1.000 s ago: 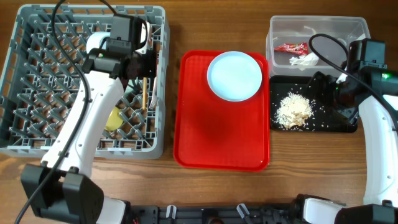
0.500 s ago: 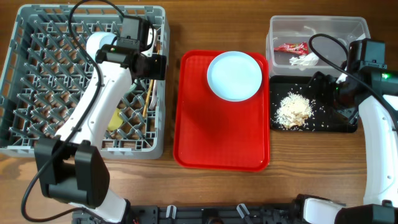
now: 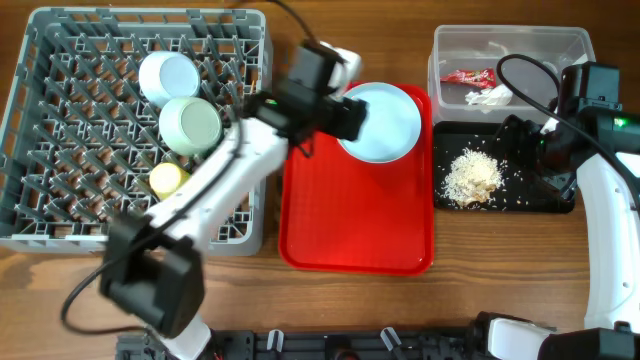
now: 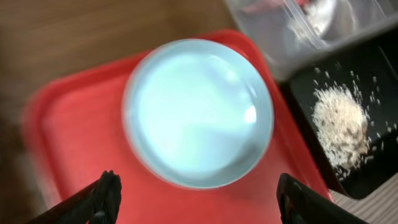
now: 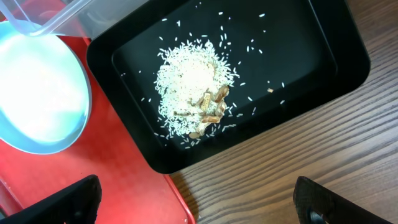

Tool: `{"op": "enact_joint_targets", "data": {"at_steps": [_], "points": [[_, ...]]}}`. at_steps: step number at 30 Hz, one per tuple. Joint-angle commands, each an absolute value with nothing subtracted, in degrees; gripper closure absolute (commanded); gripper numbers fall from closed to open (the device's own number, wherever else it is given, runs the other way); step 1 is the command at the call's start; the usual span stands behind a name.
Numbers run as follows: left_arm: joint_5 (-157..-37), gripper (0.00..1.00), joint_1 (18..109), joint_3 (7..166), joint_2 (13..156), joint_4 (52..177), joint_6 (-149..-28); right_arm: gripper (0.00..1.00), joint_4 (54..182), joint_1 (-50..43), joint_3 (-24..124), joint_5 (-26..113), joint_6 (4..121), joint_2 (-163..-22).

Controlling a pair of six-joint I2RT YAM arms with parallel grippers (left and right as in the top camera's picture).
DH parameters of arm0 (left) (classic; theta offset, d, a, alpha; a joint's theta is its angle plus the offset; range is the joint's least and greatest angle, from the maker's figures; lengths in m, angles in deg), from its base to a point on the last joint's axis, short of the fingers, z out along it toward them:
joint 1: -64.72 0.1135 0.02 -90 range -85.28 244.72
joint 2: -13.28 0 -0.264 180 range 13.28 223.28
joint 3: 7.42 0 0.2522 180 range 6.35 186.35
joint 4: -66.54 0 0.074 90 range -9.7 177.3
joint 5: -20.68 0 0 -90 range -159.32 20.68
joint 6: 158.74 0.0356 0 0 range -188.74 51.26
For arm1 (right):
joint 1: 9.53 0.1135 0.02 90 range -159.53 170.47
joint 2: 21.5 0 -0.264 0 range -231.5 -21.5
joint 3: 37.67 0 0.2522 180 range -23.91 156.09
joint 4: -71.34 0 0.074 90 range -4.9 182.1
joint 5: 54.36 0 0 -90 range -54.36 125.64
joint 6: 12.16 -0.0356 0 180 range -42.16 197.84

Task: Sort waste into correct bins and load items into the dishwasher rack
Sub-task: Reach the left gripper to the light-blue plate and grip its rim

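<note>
The bare tray by the plate's near rim (image 3: 396,159) (image 4: 249,166) leaves room for fingers, so my left gripper, above that rim, should move down and to the right in the overhead view onto it.
My left gripper (image 3: 352,118) (image 4: 202,205) is open and empty above the red tray, at the white plate's (image 3: 380,122) (image 4: 199,115) left edge. In the grey-blue rack (image 3: 40,120) stand a mint bowl (image 3: 190,125), a pale saucer (image 3: 168,76) and a yellow cup (image 3: 165,178). The clear tub (image 3: 560,45) holds the red wrapper (image 3: 468,76) and white tissue (image 3: 490,95). Rice scraps (image 3: 473,178) (image 5: 196,87) lie in the black tray (image 3: 545,200) (image 5: 311,56). Open and empty, my right gripper (image 3: 518,140) (image 5: 199,208) hangs over that tray's edge.
The flat red serving tray (image 3: 350,220) (image 4: 62,137) lies between the rack and the bins. My left arm stretches across the rack's right wall. A black cable loops over the clear tub's right end. Bare wooden table (image 5: 298,162) shows in front of the black tray.
My left gripper has opened, left the rack and swung right to the plate on the red tray. The bowl and saucer now show in the rack. The right arm has not moved.
</note>
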State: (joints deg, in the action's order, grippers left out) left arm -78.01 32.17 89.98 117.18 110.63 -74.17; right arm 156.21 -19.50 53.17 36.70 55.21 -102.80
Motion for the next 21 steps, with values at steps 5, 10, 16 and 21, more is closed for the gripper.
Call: {"op": "enact_joint_targets", "data": {"at_steps": [5,10,16,21], "points": [[-78.0,0.26,23.1,90.8,129.4,104.9,-65.5,0.0,156.1,-19.7,54.0,37.2,55.8,-102.3],[-72.4,0.29,19.9,90.8,134.2,102.8,-62.9,0.0,156.1,-19.7,54.0,37.2,55.8,-102.3],[-68.7,0.5,19.3,90.7,136.2,107.0,-63.0,0.0,156.1,-19.7,54.0,37.2,55.8,-102.3],[-65.6,0.81,19.3,90.7,136.2,109.5,-63.0,0.0,156.1,-19.7,54.0,37.2,55.8,-102.3]]}}
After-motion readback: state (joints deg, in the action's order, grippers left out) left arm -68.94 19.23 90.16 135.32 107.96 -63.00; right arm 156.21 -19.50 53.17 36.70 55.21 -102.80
